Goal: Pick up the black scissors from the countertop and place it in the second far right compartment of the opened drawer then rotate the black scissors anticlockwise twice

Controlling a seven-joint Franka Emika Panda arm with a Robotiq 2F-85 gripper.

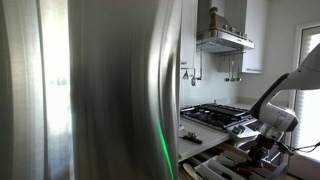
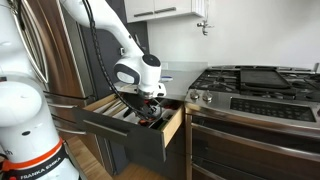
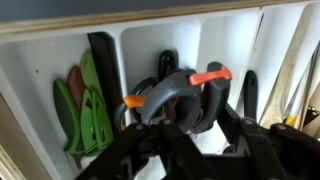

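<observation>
I will next move my gripper down into the pale middle slot and let go of the black scissors there, because their handle loops are still raised above the bottom of the slot.
The black scissors (image 3: 186,90), with grey-black loop handles and orange tabs, are held by my gripper over a pale middle slot of the opened drawer (image 3: 140,35). In the wrist view my gripper (image 3: 200,128) comes in from the bottom, its dark fingers (image 3: 236,128) shut on either side of a handle loop. In an exterior view the gripper (image 2: 150,104) reaches down into the opened drawer (image 2: 172,126); the scissors are partly visible there. The other view shows the gripper (image 1: 262,146) low over the drawer (image 1: 212,166), beside the countertop (image 1: 204,131).
Green utensils (image 3: 87,108) and a black tool (image 3: 102,60) fill the slots to the left of the scissors. More dark utensils (image 3: 250,95) lie in the slot to the right. The black gas hob (image 2: 255,84) adjoins the counter. A steel fridge (image 1: 100,90) blocks much of one view.
</observation>
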